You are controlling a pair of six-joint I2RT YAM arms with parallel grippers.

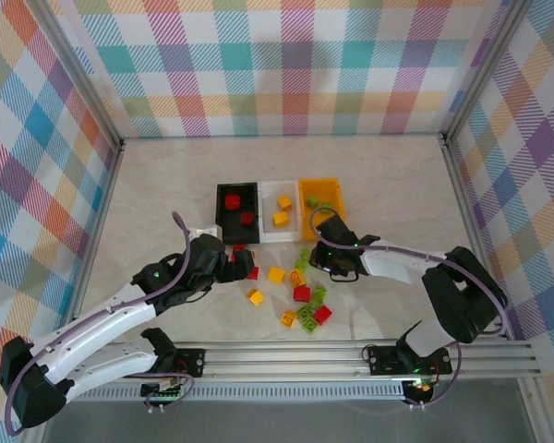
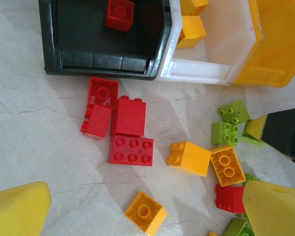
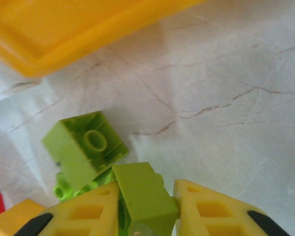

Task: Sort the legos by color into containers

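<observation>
I will draw my left gripper back and lower its open fingers around the small yellow-orange lego (image 1: 256,296) (image 2: 145,212), which is below it, nearer my base and clear of neighbors.
My right gripper (image 3: 145,199) is shut on a lime green lego (image 3: 142,189), just above the table beside an upturned green lego (image 3: 83,147) and near the orange-yellow container (image 3: 64,29). My left gripper (image 2: 147,216) is open over a small yellow-orange lego (image 2: 145,212), its fingers (image 2: 19,211) wide to either side. Red legos (image 2: 130,150) cluster in front of the black container (image 2: 103,61), which holds two red legos (image 2: 119,14). The white container (image 2: 221,44) holds yellow ones (image 2: 191,32). From above, the left gripper (image 1: 240,263) and right gripper (image 1: 325,261) flank the loose pile (image 1: 305,300).
The three containers, black (image 1: 220,208), white (image 1: 268,217) and orange-yellow (image 1: 331,189), stand side by side mid-table. More yellow (image 2: 189,157) and green legos (image 2: 233,112) lie right of the left gripper. Checked walls enclose the table, with open marble surface behind the bins.
</observation>
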